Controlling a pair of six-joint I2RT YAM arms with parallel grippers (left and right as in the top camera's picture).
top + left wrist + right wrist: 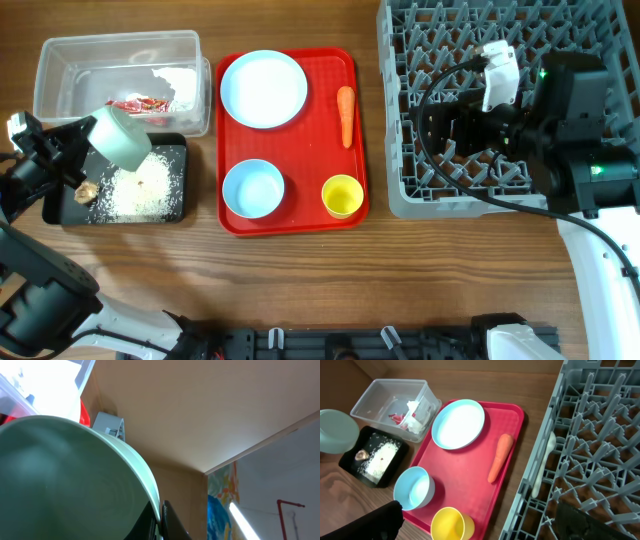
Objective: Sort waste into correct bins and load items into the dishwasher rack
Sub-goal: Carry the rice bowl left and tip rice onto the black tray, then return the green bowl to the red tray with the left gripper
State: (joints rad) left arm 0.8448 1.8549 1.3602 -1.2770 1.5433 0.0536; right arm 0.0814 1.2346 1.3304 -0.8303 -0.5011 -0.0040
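I will next move the bowl in my left gripper to the right in the overhead view to the red tray's bare middle [304, 150], lower the bowl level and let go of it.
My left gripper [85, 152] is shut on the rim of a mint bowl [120, 136], held tilted above the black tray [176, 150]. White rice [140, 190] and a brown scrap [88, 189] lie in that tray. In the left wrist view the bowl [65, 480] fills the lower left of the frame, its rim pinched between the jaws of that gripper [161, 512]. A red-and-white wrapper [140, 103] lies in the clear tub [60, 60]. The plate [263, 88], carrot [345, 115], blue bowl [252, 188] and yellow cup [342, 195] sit on the red tray [320, 150]. Over the grey rack [420, 190] my right gripper [437, 128] stands open and empty.
A white spoon [540, 470] lies in the rack [600, 435] near its left wall. The rack's upright pegs stand close under the right arm. Bare wooden table [300, 280] runs along the front.
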